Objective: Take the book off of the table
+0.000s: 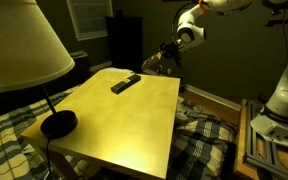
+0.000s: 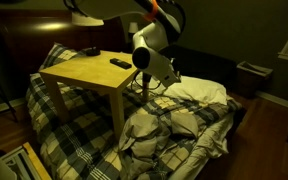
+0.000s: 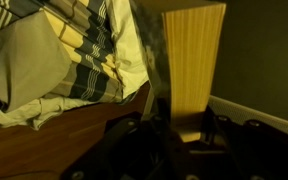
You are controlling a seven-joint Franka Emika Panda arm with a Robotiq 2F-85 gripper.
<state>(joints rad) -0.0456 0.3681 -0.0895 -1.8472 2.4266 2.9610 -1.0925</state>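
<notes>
The rumpled gray covers are below my gripper, clear of the table, so my gripper will move down onto them next and let go of the book (image 3: 194, 70) there.
The book (image 3: 194, 70) is a flat tan-yellow rectangle standing up between my jaws in the wrist view. My gripper (image 3: 184, 125) is shut on its lower end. In both exterior views my gripper (image 1: 162, 58) (image 2: 149, 75) hangs just past the table's edge, over the bed, and is off the table top. A tan shape at the fingers (image 1: 153, 63) looks like the book. The table (image 1: 124, 120) (image 2: 84, 68) has a smooth yellowish wooden top. The book's cover marks cannot be made out.
A slim black remote-like bar (image 1: 125, 84) (image 2: 119, 63) lies on the table. A lamp with a pale shade (image 1: 19, 45) has its dark base (image 1: 59, 123) on the table's near corner. The plaid bed (image 2: 174, 120) with rumpled covers surrounds the table. A wooden frame (image 1: 259, 140) stands by the robot base.
</notes>
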